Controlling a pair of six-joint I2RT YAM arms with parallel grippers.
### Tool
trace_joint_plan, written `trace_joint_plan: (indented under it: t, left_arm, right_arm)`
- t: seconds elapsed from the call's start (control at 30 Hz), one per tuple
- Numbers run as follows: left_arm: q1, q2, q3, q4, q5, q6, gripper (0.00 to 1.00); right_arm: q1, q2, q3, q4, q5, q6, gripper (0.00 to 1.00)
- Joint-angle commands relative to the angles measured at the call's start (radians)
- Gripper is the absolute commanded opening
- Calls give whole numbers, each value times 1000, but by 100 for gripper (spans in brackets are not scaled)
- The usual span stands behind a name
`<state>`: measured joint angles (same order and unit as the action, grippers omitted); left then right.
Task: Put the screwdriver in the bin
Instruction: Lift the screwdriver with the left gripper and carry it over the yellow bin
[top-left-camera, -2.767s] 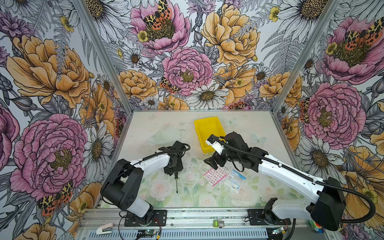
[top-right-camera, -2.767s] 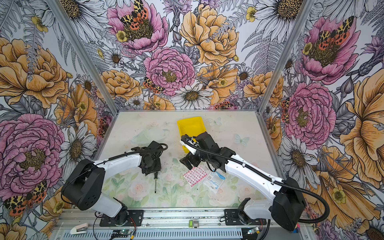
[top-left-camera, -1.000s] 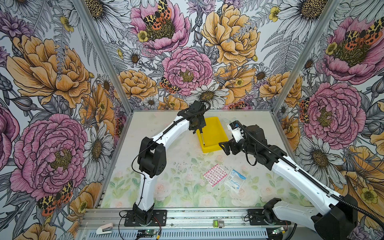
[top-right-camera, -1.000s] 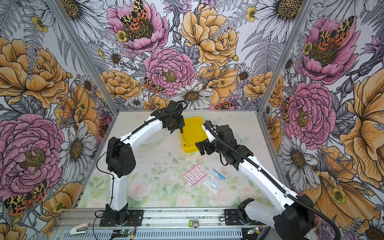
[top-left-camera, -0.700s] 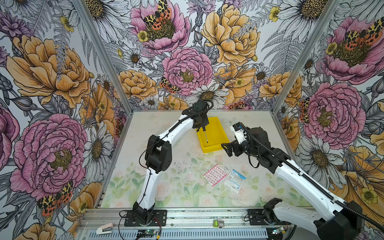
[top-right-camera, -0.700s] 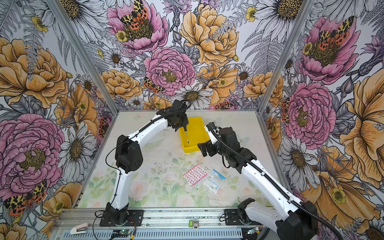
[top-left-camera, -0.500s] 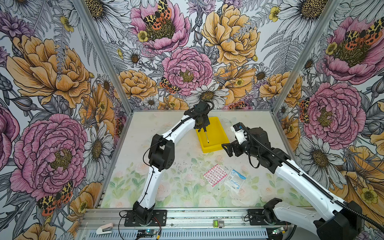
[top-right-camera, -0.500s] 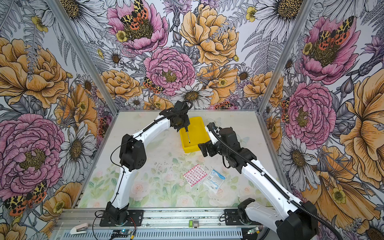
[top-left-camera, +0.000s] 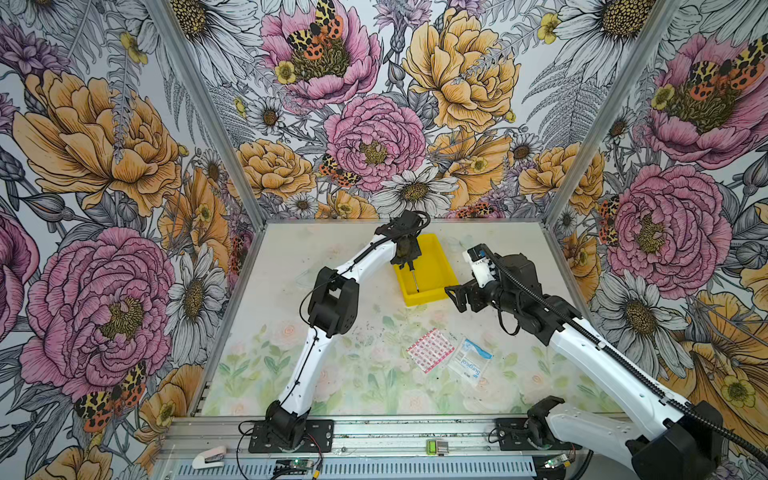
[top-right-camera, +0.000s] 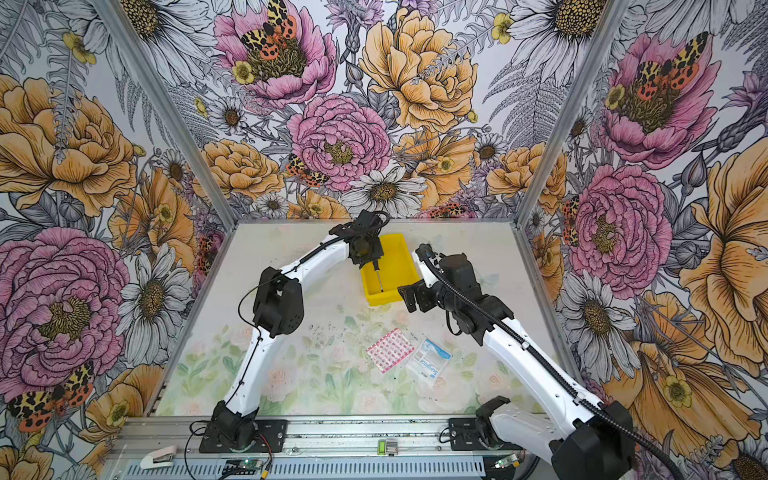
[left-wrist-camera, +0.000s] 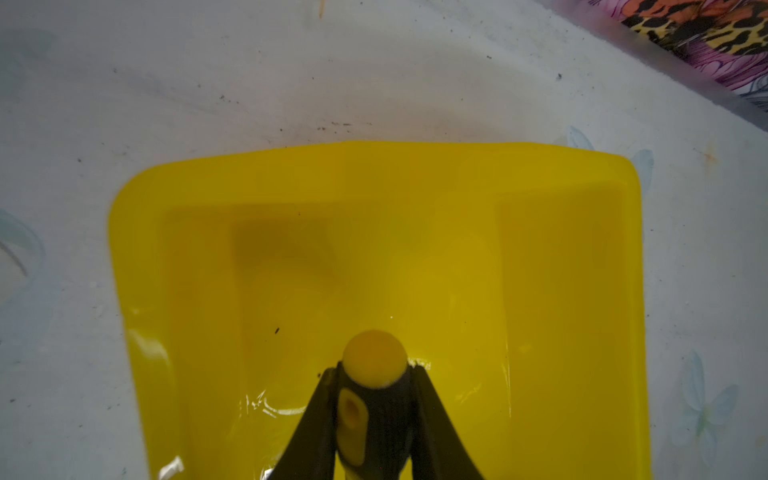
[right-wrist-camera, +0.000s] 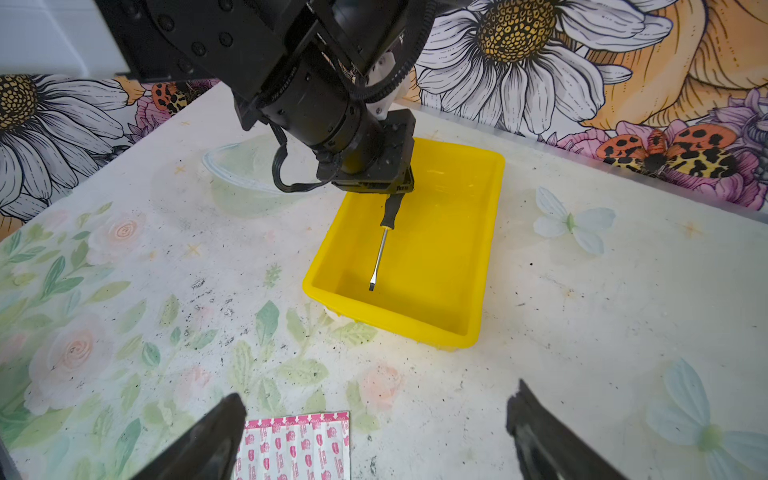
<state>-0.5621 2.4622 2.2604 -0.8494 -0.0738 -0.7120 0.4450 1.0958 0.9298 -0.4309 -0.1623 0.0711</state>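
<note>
My left gripper should lower the hanging screwdriver toward the yellow bin's bottom and release the black and yellow handle (left-wrist-camera: 374, 399) inside the bin's rim.
The screwdriver (right-wrist-camera: 384, 237), with its black and yellow handle (left-wrist-camera: 374, 399), hangs shaft down inside the rim of the yellow bin (right-wrist-camera: 395, 328). My left gripper (left-wrist-camera: 374, 370) is shut on the handle. In both top views the left gripper (top-left-camera: 409, 262) (top-right-camera: 372, 261) sits over the bin's back left part, and the silver shaft (top-left-camera: 414, 282) (top-right-camera: 379, 284) points at the bin (top-left-camera: 428, 297) (top-right-camera: 384, 300) floor. I cannot tell whether the tip touches it. My right gripper (right-wrist-camera: 378, 395) (top-left-camera: 456, 297) stands open and empty just off the bin's front right corner.
A pink patterned plaster sheet (top-left-camera: 430, 350) (right-wrist-camera: 295, 446) and a clear packet with blue print (top-left-camera: 471, 361) lie on the table in front of the bin. Floral walls close in the back and both sides. A small white stapler (top-left-camera: 210, 456) lies on the front rail.
My left gripper carried the screwdriver from the bin's left edge further in over the bin, then shifted a little right and lower over it. The right gripper drew back to the bin's right.
</note>
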Motion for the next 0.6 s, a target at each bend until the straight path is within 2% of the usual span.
trace_joint_plan:
  t: [0.0,0.57]
  left_arm:
    - [-14,22,40,9,6,-25,14]
    - [-27,83,34,9,-39,-52,20]
  right_arm:
    - [-9,4,6,-8,-3,14,99]
    - [-18,-11,-7,-7,-1,12,100]
